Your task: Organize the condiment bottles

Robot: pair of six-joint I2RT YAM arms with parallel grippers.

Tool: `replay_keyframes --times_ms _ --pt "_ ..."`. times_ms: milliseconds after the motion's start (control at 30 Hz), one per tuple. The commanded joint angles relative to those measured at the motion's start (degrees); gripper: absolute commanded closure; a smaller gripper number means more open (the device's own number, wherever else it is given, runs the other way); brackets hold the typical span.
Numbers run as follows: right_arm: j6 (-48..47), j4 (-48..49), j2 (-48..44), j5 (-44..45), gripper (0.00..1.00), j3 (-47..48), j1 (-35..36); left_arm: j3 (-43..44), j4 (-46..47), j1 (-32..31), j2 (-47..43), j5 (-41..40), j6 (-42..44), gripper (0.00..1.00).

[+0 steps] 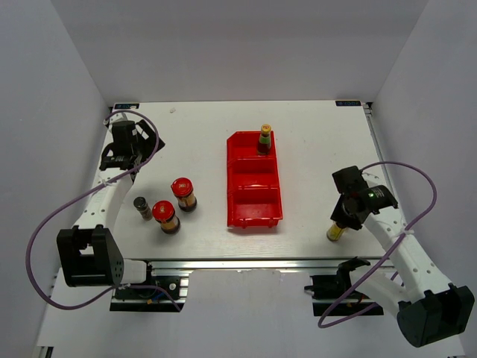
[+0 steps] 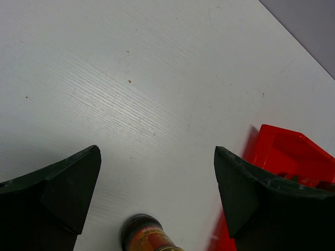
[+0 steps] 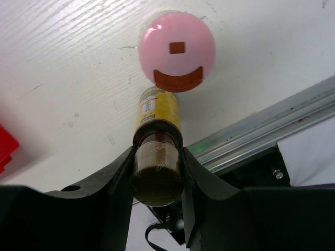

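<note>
The far compartment's empty side [image 1: 242, 147] is to the right gripper's left in the top view, so the right gripper next needs to lift outward, lower the yellow-labelled bottle in and then release it.
My right gripper [image 3: 157, 175] is shut on the dark cap end of a slim yellow-labelled bottle [image 3: 157, 110], near the table's front edge [image 1: 337, 233]. A pink-capped bottle [image 3: 177, 49] stands just beyond it, hidden under the right gripper [image 1: 346, 218] in the top view. A yellow-capped, green-labelled bottle [image 1: 264, 139] stands in the far compartment of the red tray [image 1: 277, 200]. Two red-lidded jars [image 1: 183, 194] [image 1: 166, 216] and a small dark-capped bottle [image 1: 141, 207] stand at the left front. My left gripper [image 1: 130, 145] hangs open behind them, over bare table [image 2: 157, 157], with one dark jar [image 2: 144, 235] below it in the left wrist view.
The red tray's middle and near compartments hold nothing, and its corner [image 2: 293, 151] shows at the right of the left wrist view. A metal rail [image 3: 261, 130] runs along the table's front edge close to the right gripper. White walls enclose the table.
</note>
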Motion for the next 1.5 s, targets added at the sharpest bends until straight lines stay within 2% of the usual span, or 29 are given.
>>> replay_keyframes --times_ms 0,33,100,300,567,800,1000,1133,1267,1467 --pt "-5.93 4.58 -1.48 -3.80 0.79 3.50 -0.24 0.93 0.46 -0.03 -1.05 0.64 -0.19 0.02" --pt "-7.51 5.20 -1.57 -5.56 0.80 4.11 -0.24 0.92 0.46 -0.11 -1.14 0.64 -0.19 0.02" --pt "-9.01 6.70 -1.66 -6.80 0.88 4.99 -0.33 0.84 0.46 -0.12 -1.40 0.72 -0.19 0.02" --pt "-13.15 9.95 -1.39 -9.08 0.86 10.53 -0.24 0.92 0.28 -0.03 -1.67 0.55 -0.10 0.02" --pt "-18.07 19.70 3.70 -17.88 0.87 18.08 1.95 1.10 -0.33 -0.12 -2.28 0.02 0.16 0.02" --pt "-22.11 25.59 15.98 -16.21 0.87 28.63 12.31 1.10 -0.95 -0.03 -3.07 -1.21 0.51 0.02" --pt "-27.38 26.84 30.65 -17.44 0.89 43.82 16.80 2.06 -2.97 -0.12 -3.34 -2.44 0.51 0.02" --pt "-30.37 25.87 40.07 -16.30 0.88 54.98 18.48 2.42 -4.11 -0.03 -4.56 -1.39 -0.10 0.02" --pt "-31.52 23.41 50.08 -15.25 0.88 66.75 18.65 1.98 -5.51 -0.12 -6.94 -3.93 -1.33 0.02" --pt "-31.96 23.84 58.09 -12.26 0.88 73.37 18.83 1.89 -6.93 -0.03 -9.31 -7.45 -1.59 0.02"
